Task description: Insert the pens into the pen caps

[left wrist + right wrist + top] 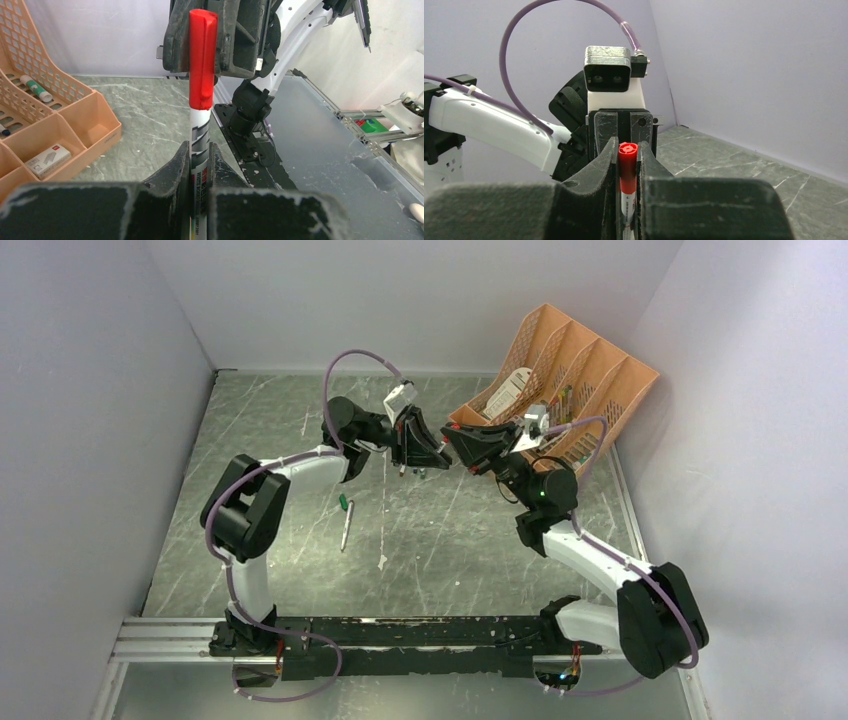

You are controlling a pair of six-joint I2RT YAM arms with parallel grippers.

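The left gripper, next, should tilt and come down to free the red-capped pen beside the pen ends, as that part of the tabletop is below it, to its left in the top view.
A whitish pen (199,140) with "white board marker" print stands clamped between my left gripper's (200,147) jaws. A red cap (202,55) sits on its end. My right gripper (628,145) is shut on that red cap (627,167), with the white barrel (626,202) showing below it. The two grippers meet tip to tip above the table's middle, left (432,455) and right (455,450). Another whitish pen (345,532) lies on the table with a green cap (343,502) at its far end; I cannot tell whether they are joined.
An orange organiser (560,390) with pens and small boxes stands at the back right, and shows in the left wrist view (55,125). A small white scrap (382,562) lies near the table's middle. Grey walls close in left, back and right.
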